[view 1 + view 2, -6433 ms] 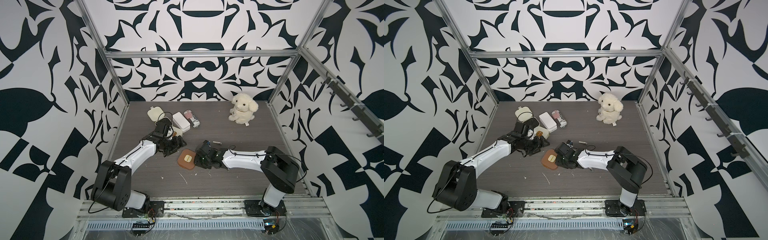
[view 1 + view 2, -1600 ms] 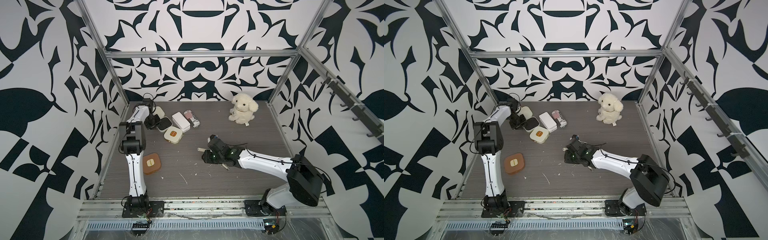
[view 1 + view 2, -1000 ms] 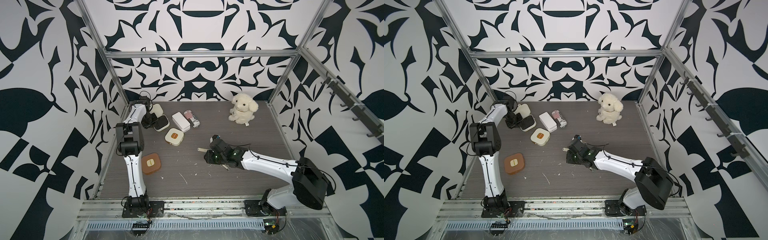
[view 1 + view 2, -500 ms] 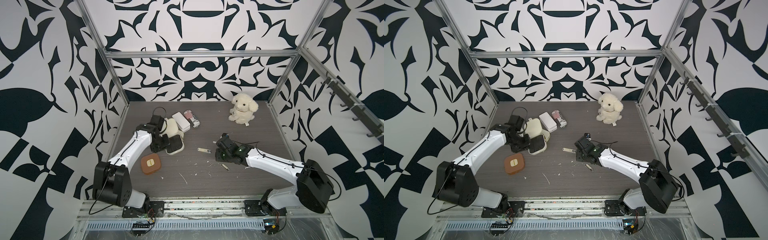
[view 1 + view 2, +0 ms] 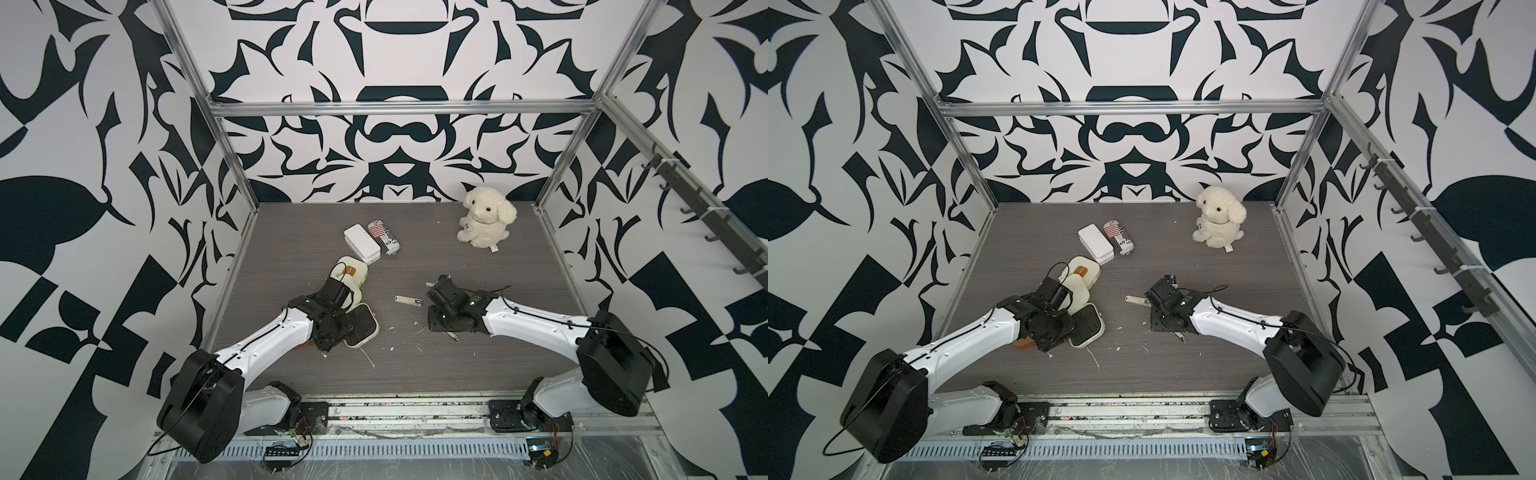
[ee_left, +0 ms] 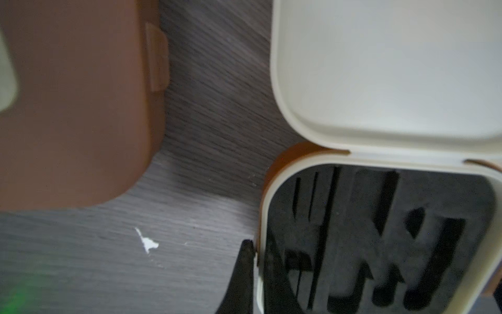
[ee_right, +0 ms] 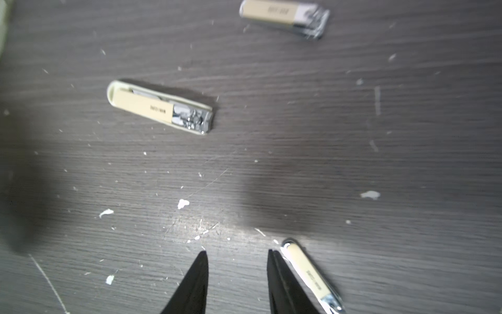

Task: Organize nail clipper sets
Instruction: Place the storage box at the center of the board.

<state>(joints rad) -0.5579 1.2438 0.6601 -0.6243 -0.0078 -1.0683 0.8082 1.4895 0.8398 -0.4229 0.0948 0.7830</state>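
My left gripper slides the open cream case toward the loose clippers, slightly back, onto the bare tabletop beyond the case next. It then releases the cream case's side.
My left gripper (image 6: 256, 261) is shut on the side wall of an open cream case (image 6: 380, 68), one finger outside and one inside against the black slotted insert (image 6: 380, 231). In both top views this case (image 5: 362, 329) (image 5: 1086, 328) lies open beside my left wrist. The tan-brown case (image 6: 73, 103) sits close by, mostly under the arm (image 5: 305, 347). A second cream case (image 5: 351, 270) lies behind them. My right gripper (image 7: 237, 252) is open over bare table, with a slim clipper (image 7: 309, 274) just outside one finger. Two more clippers (image 7: 160, 107) (image 7: 284, 16) lie beyond it, one seen in the top views (image 5: 408, 300).
A plain white box (image 5: 361, 243) and a striped can (image 5: 384, 237) lie at the back left of centre. A cream plush dog (image 5: 486, 222) sits at the back right. White flecks litter the dark wood tabletop (image 5: 415, 374).
My left arm has come toward the front with the open cream case and now covers most of the tan-brown case. The right gripper has stayed near the clippers.
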